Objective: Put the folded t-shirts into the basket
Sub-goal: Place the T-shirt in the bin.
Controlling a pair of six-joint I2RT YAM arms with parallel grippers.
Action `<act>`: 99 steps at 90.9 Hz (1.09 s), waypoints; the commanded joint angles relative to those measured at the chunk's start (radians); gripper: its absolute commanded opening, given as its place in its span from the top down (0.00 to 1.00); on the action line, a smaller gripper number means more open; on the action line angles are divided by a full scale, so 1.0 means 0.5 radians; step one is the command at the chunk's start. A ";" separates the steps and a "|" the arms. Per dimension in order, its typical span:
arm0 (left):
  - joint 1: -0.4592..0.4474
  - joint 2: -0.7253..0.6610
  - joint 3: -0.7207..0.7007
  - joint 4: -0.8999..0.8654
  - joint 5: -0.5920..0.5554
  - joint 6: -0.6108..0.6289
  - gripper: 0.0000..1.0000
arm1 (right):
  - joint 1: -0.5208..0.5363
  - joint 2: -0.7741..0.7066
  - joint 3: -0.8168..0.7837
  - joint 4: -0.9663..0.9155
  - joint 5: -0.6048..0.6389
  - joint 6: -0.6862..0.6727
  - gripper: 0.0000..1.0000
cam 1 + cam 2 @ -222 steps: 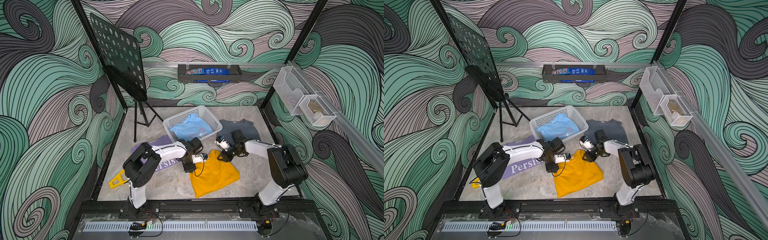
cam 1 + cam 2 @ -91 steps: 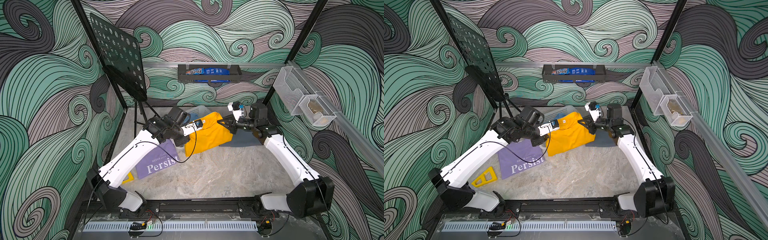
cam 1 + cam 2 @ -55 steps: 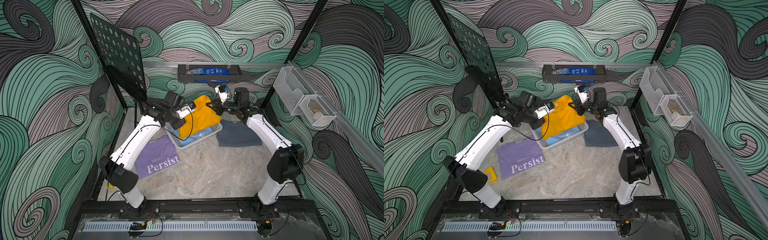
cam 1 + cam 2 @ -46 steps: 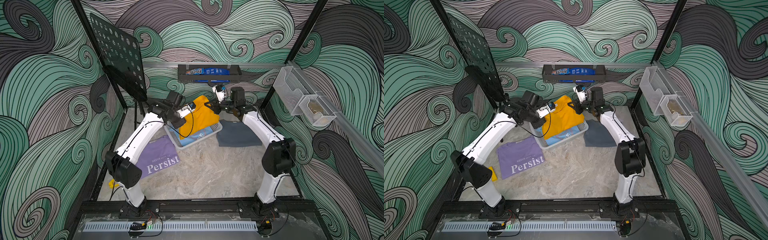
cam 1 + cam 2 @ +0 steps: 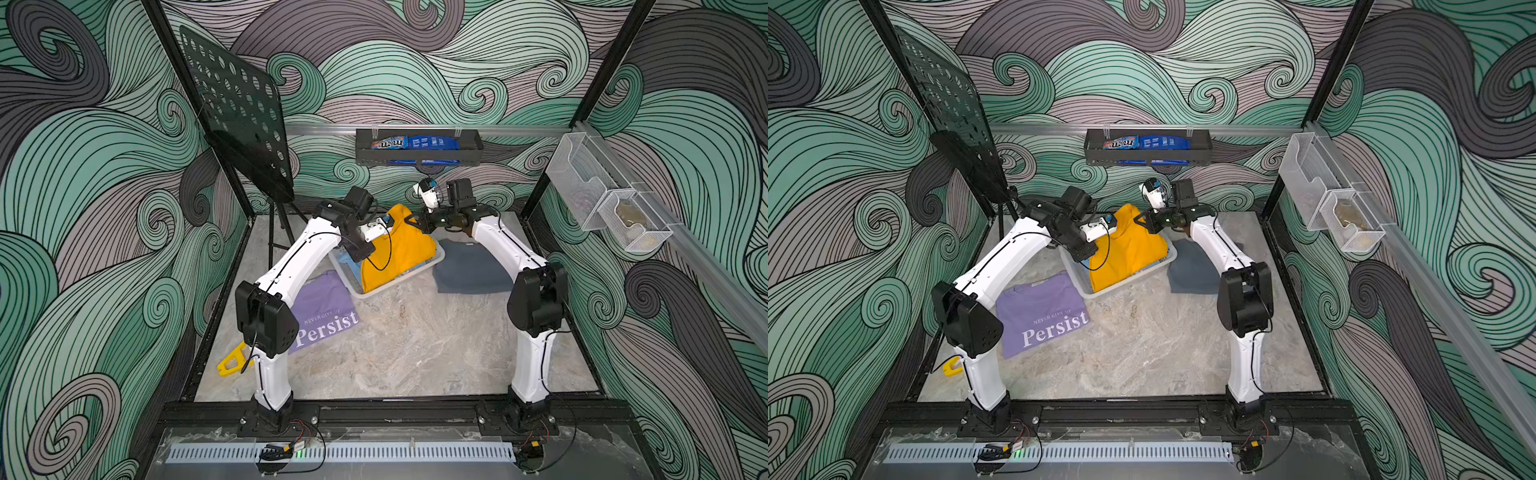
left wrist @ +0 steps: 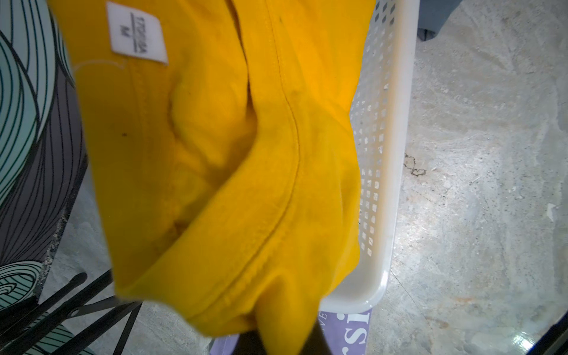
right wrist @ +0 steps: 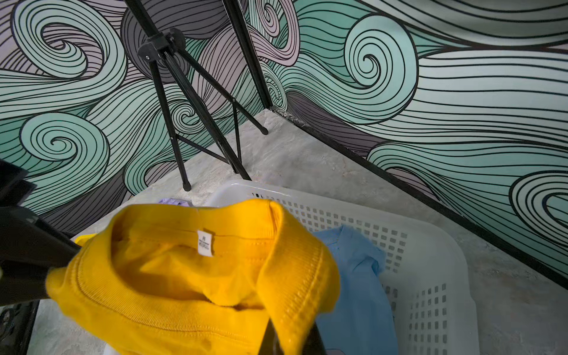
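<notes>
The left gripper brings the collar down into the inside of the white basket below next and releases it, because the basket already holds the t-shirt's lower part.
The mustard yellow t-shirt hangs by its collar over the white basket, and its lower part lies inside on the light blue t-shirt. My left gripper is shut on one side of the collar and my right gripper on the other. In the wrist views the yellow cloth covers the left gripper and wraps the right gripper. The lavender "Persist" t-shirt lies flat left of the basket. The grey t-shirt lies to its right.
A black music stand stands at the back left, its tripod legs to the left of the basket. A black wall tray with snack packets hangs on the back wall, mesh bins on the right wall. A yellow plastic piece lies front left.
Both grippers lifted the yellow t-shirt off the table's front and carried it back over the basket. In the last half second it sank a little, and its hem now rests inside.
</notes>
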 commanded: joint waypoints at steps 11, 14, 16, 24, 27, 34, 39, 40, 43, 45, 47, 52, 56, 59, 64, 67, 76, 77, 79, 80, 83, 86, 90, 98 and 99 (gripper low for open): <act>0.032 0.163 0.119 -0.076 -0.003 -0.015 1.00 | 0.005 0.110 0.017 -0.038 0.060 -0.038 1.00; 0.041 0.190 0.136 -0.081 -0.016 -0.007 1.00 | 0.005 0.140 0.017 -0.030 0.062 -0.027 1.00; 0.047 0.211 0.146 -0.083 -0.027 -0.002 1.00 | 0.006 0.153 0.016 -0.023 0.062 -0.023 1.00; 0.081 0.285 0.209 -0.101 -0.052 0.017 1.00 | 0.007 0.199 0.019 0.007 0.084 0.002 1.00; 0.096 0.318 0.235 -0.107 -0.052 0.018 1.00 | 0.006 0.213 0.017 0.029 0.096 0.011 1.00; 0.123 0.382 0.295 -0.111 -0.051 0.023 1.00 | 0.008 0.252 0.028 0.066 0.145 0.036 1.00; 0.139 0.434 0.340 -0.110 -0.056 0.026 1.00 | 0.007 0.277 0.040 0.092 0.174 0.056 1.00; 0.142 0.444 0.347 -0.112 -0.059 0.027 1.00 | 0.006 0.286 0.041 0.096 0.178 0.061 1.00; 0.151 0.474 0.371 -0.109 -0.069 0.031 1.00 | 0.006 0.299 0.042 0.109 0.193 0.077 1.00; 0.157 0.488 0.391 -0.107 -0.082 0.034 1.00 | 0.009 0.309 0.042 0.120 0.201 0.085 1.00; 0.161 0.510 0.405 -0.103 -0.098 0.036 1.00 | 0.009 0.321 0.043 0.129 0.208 0.092 1.00; 0.170 0.551 0.430 -0.092 -0.133 0.039 1.00 | 0.009 0.346 0.051 0.153 0.218 0.107 0.98; 0.176 0.574 0.442 -0.077 -0.167 0.044 1.00 | 0.009 0.372 0.067 0.166 0.228 0.115 0.96; 0.178 0.588 0.440 -0.062 -0.188 0.047 0.98 | 0.009 0.394 0.083 0.173 0.236 0.120 0.94; 0.187 0.612 0.443 -0.039 -0.226 0.048 0.95 | 0.009 0.432 0.123 0.187 0.247 0.130 0.91; 0.189 0.623 0.440 -0.024 -0.254 0.048 0.93 | 0.012 0.463 0.154 0.191 0.255 0.133 0.88; 0.192 0.652 0.430 0.016 -0.347 0.050 0.86 | 0.020 0.574 0.277 0.194 0.292 0.130 0.78; 0.192 0.656 0.429 0.019 -0.360 0.049 0.84 | 0.022 0.586 0.293 0.194 0.297 0.129 0.77; 0.195 0.664 0.425 0.030 -0.387 0.049 0.82 | 0.023 0.611 0.326 0.193 0.310 0.128 0.74; 0.195 0.668 0.423 0.032 -0.400 0.047 0.81 | 0.025 0.625 0.342 0.193 0.316 0.131 0.73; 0.197 0.678 0.412 0.045 -0.449 0.046 0.78 | 0.025 0.680 0.395 0.192 0.331 0.135 0.70; 0.196 0.685 0.402 0.057 -0.493 0.050 0.75 | 0.025 0.723 0.449 0.188 0.342 0.139 0.67; 0.196 0.697 0.390 0.057 -0.548 0.052 0.71 | 0.022 0.770 0.528 0.163 0.356 0.140 0.62; 0.197 0.697 0.371 0.042 -0.630 0.039 0.62 | 0.013 0.827 0.658 0.110 0.351 0.125 0.56; 0.197 0.696 0.370 0.037 -0.635 0.038 0.61 | 0.012 0.829 0.672 0.103 0.348 0.119 0.55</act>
